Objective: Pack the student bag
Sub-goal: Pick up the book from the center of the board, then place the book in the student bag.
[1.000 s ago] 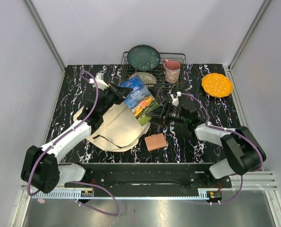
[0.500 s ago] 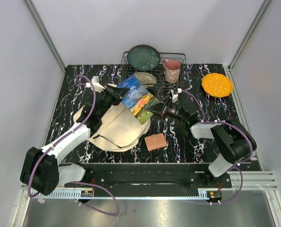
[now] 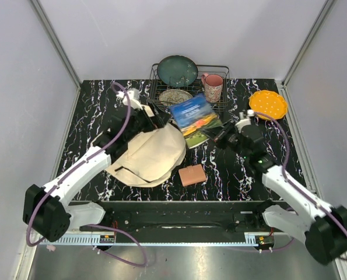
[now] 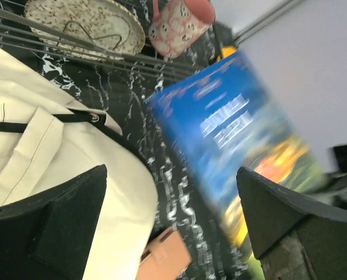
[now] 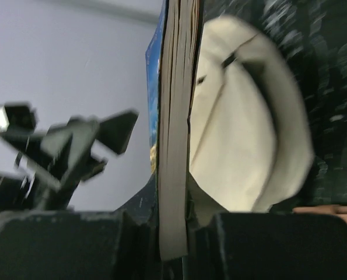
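The bag lies flat, so my left gripper should next go down and back toward the pinkish wallet, onto the bag's upper flap at its edge (image 3: 180, 140) (image 4: 144, 175).
The student bag (image 3: 150, 154), cream canvas with black trim, lies flat on the marbled table left of centre. A blue picture book (image 3: 195, 116) hangs tilted above the table just right of the bag's top. My right gripper (image 3: 221, 136) is shut on the book's lower right edge. In the right wrist view the book's page edge (image 5: 174, 146) is pinched between the jaws of that gripper (image 5: 173, 245), with the bag (image 5: 243, 134) behind. My left gripper (image 3: 156, 119) stands open beside the book's left edge, over the bag's top. In the left wrist view that gripper (image 4: 173, 227) holds nothing, the book (image 4: 231, 134) is blurred on the right and the bag (image 4: 45, 146) lies on the left.
A wire dish rack (image 3: 220, 70) at the back holds a dark green plate (image 3: 177, 70), a speckled plate (image 3: 174, 96) and a pink mug (image 3: 213, 87). An orange plate (image 3: 267, 105) lies at the back right. A pinkish wallet (image 3: 192, 175) sits near the bag's right edge.
My left gripper has opened and let go of the book. My right gripper has shut on the book and carried it to the right, away from the bag.
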Tool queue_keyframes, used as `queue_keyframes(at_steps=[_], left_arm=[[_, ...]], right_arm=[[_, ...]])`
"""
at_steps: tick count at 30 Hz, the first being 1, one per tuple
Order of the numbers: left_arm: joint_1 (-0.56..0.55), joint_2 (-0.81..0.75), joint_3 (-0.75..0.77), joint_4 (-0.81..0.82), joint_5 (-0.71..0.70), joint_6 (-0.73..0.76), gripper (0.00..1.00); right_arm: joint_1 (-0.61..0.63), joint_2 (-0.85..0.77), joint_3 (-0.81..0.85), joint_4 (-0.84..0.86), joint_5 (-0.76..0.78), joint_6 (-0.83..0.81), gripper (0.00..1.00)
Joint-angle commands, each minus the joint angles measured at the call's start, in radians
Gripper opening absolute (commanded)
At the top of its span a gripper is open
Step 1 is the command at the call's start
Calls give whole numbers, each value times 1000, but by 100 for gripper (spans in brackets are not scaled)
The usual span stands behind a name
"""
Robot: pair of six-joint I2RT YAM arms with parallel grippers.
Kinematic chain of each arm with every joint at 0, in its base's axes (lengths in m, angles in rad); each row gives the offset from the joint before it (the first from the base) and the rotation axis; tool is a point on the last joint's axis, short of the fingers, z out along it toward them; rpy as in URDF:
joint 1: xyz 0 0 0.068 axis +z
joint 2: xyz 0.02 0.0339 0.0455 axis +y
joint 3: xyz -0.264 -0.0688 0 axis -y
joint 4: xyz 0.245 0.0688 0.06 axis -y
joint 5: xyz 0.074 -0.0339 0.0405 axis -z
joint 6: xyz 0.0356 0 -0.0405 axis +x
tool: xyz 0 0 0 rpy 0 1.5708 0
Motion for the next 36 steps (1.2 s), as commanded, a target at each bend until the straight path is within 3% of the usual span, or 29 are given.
queue_keyframes(at_steps=[1, 6, 10, 13, 25, 30, 36], left_arm=[[-191, 9, 94, -207, -156, 310, 97], [-325, 147, 160, -329, -261, 494, 95], [-455, 265, 235, -423, -362, 639, 93], [-486, 333, 269, -454, -446, 689, 93], [-494, 503, 338, -552, -569, 721, 93], [-496, 502, 330, -560, -580, 716, 90], [-496, 473, 329, -558, -599, 712, 68]], right_arm=[[-86, -171, 100, -518, 358, -162, 0], [-242, -230, 71, -597, 314, -161, 0], [-261, -268, 62, -626, 315, -171, 0], [-263, -267, 64, -623, 309, -176, 0], [-264, -215, 57, -575, 226, -173, 0], [-264, -198, 47, -551, 205, -167, 0], [-264, -190, 45, -538, 189, -167, 0]])
